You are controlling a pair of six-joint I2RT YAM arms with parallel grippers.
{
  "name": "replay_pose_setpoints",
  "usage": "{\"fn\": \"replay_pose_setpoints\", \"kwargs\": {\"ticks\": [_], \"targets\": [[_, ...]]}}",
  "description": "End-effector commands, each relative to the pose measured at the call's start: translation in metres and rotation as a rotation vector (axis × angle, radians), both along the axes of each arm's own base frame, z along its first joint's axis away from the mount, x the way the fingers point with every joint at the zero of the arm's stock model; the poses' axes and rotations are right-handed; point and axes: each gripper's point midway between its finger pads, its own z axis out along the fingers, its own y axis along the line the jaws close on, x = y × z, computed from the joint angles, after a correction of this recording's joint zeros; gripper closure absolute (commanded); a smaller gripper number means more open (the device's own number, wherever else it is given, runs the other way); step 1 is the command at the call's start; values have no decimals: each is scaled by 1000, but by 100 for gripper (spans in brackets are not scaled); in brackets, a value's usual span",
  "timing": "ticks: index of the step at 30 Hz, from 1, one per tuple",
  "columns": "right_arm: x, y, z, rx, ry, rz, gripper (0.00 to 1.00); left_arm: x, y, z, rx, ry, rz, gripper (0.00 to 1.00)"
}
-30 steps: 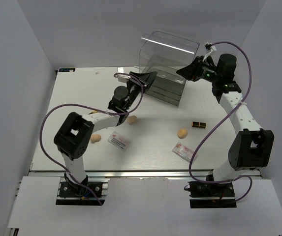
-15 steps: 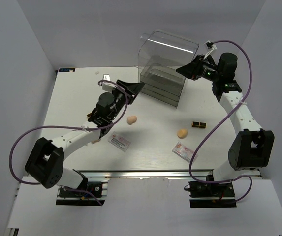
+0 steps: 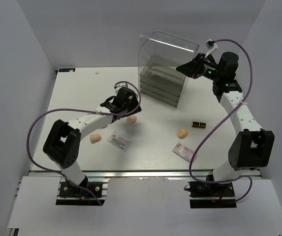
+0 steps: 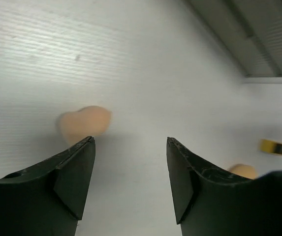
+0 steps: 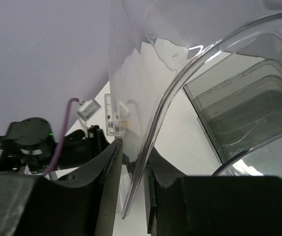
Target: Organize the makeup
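Next, my left gripper moves down and sideways onto the sponge. The peach sponge lies below the gripper and to its left in the wrist view.
My left gripper is open and empty, just above and beside a peach sponge. In the left wrist view the gripper has that sponge just past its left fingertip. A second sponge and a dark-and-gold tube show at the right. More sponges, the tube and two white-pink packets lie on the table. My right gripper is shut on the raised clear lid of the drawer box.
The tall clear drawer box stands at the back centre, its drawers below the lifted lid. White walls enclose the table on three sides. The left arm's purple cable loops over the left part of the table.
My left arm has swung away from the drawer box and come down over the peach sponge, gripper open. The right gripper stays clamped on the lid.
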Motion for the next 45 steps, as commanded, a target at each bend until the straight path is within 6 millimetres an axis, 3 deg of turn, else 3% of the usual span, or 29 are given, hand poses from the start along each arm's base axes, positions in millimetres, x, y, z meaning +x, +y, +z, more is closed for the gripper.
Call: {"fn": "replay_pose_setpoints", "kwargs": {"ticks": [1,15,22,24,29,30,31,32,33,34,35,36,37,39,41,42,43,45], "targets": [[-16,0,50,21,-170,30,72,-16,39,-26,283,106,-47,30],[-15,-1,43,21,-152,25,72,-1,37,-74,447,208,-126,39],[-17,-1,43,17,-156,26,72,0,32,-85,441,231,-141,77],[-17,-1,43,17,-155,26,72,3,30,-71,401,194,-117,87],[-18,-1,43,17,-156,26,71,14,8,-24,155,56,-58,90],[-18,-1,42,17,-155,26,71,14,0,1,38,18,-43,91],[-19,-1,42,16,-155,26,71,20,0,12,4,-37,-34,91],[-19,-1,42,15,-153,26,72,32,-12,39,-147,-116,-29,91],[-19,0,42,15,-153,29,72,24,-16,45,-245,-118,-36,91],[-19,-1,42,15,-150,31,71,37,-23,74,-347,-230,-39,91],[-19,-1,41,15,-149,31,71,40,-24,84,-417,-251,-51,91],[-19,-1,41,15,-147,29,72,40,-30,83,-491,-232,-57,91],[-19,-1,39,15,-142,31,72,48,-35,102,-561,-295,-75,91],[-19,-1,37,15,-140,29,72,61,-40,121,-675,-311,-71,91],[-19,-1,35,16,-135,28,72,74,-52,124,-756,-323,-96,91],[-19,-1,35,17,-134,28,72,80,-59,141,-813,-333,-102,91],[-19,-1,36,16,-137,28,71,88,-66,132,-837,-323,-107,91],[-20,-1,37,18,-140,28,72,98,-72,138,-912,-316,-95,91]]}}
